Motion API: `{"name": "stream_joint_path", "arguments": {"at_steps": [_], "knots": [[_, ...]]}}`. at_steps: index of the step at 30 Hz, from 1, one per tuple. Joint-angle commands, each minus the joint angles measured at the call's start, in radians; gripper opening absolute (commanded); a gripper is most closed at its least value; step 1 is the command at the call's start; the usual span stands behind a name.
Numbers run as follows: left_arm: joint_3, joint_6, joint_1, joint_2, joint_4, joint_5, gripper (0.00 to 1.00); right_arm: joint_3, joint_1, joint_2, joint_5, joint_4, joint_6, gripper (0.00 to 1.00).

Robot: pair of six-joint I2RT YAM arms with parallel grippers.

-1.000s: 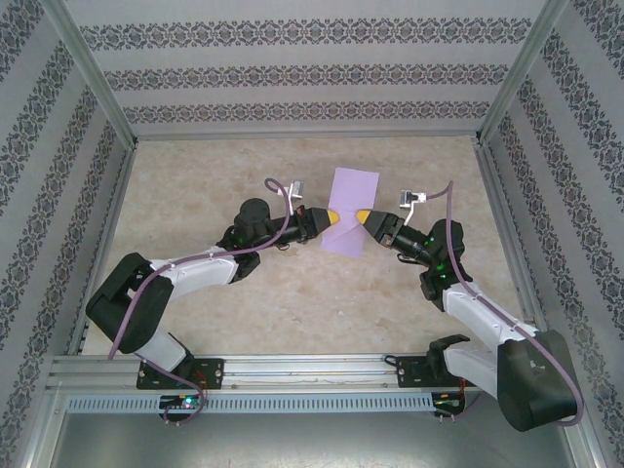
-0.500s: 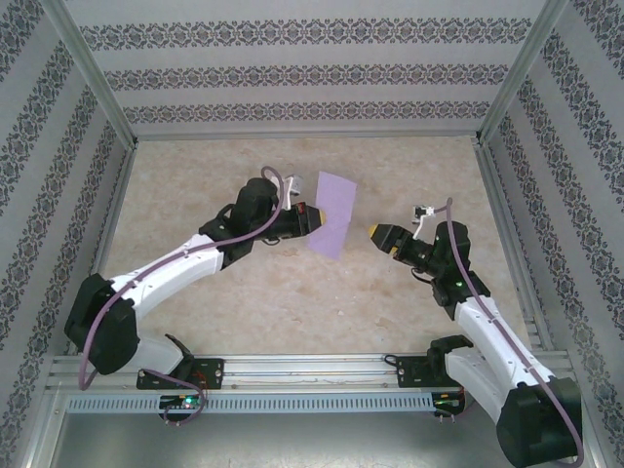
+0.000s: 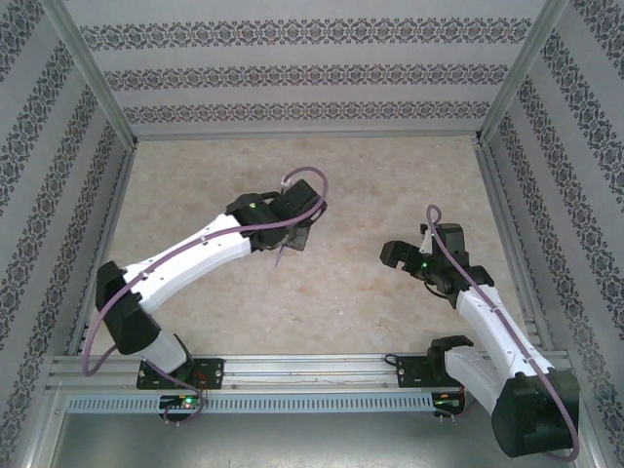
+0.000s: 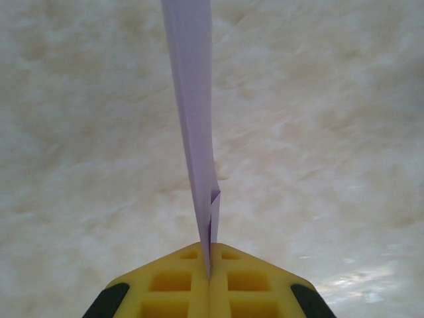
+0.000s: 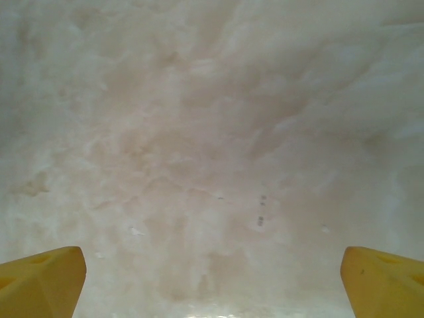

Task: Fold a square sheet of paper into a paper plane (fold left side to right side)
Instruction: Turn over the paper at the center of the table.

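My left gripper should next turn and go back down toward the rail to release the paper on the bare tabletop. The folded sheet is still standing on its edge.
My left gripper (image 4: 209, 255) is shut on the lavender sheet of paper (image 4: 195, 119). The sheet is folded into layers and stands edge-on, running straight away from the yellow fingertips above the table. In the top view the left gripper (image 3: 292, 239) sits near the table's middle, with the paper (image 3: 282, 255) showing as a thin sliver just below it. My right gripper (image 3: 392, 255) hangs to the right, well apart from the paper. In the right wrist view the right gripper (image 5: 212, 285) is open, its yellow fingertips (image 5: 46, 278) spread to the frame's corners with bare table between them.
The beige marbled table top (image 3: 370, 185) is ringed by patterned walls and metal frame posts (image 3: 502, 93). A metal rail (image 3: 312, 366) carrying both arm bases runs along the near edge. A purple cable (image 3: 312, 190) loops over the left wrist.
The right gripper has let go of the paper, opened wide and drawn back to the right. The left arm has kept hold, turning the sheet from flat to edge-on.
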Motion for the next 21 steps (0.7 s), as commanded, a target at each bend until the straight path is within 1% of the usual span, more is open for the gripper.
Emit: {"name": "stream_joint_path", "arguments": {"at_steps": [1, 3, 5, 11, 14, 21], "knots": [[0.080, -0.045, -0.052, 0.082, -0.282, -0.245, 0.00, 0.031, -0.019, 0.017, 0.089, -0.056, -0.048, 0.98], [0.112, -0.094, -0.080, 0.127, -0.329, -0.293, 0.00, 0.029, -0.027, 0.021, 0.108, -0.057, -0.048, 0.98], [0.128, -0.141, -0.100, 0.162, -0.356, -0.317, 0.00, 0.025, -0.039, 0.026, 0.117, -0.060, -0.043, 0.98], [0.128, -0.274, -0.150, 0.253, -0.392, -0.344, 0.00, 0.022, -0.074, 0.048, 0.113, -0.058, -0.022, 0.98], [0.127, -0.340, -0.160, 0.292, -0.420, -0.360, 0.00, 0.016, -0.075, 0.047, 0.108, -0.051, -0.018, 0.98], [0.037, -0.467, -0.167, 0.321, -0.339, -0.319, 0.00, 0.000, -0.087, 0.023, 0.093, -0.047, -0.018, 0.98]]}}
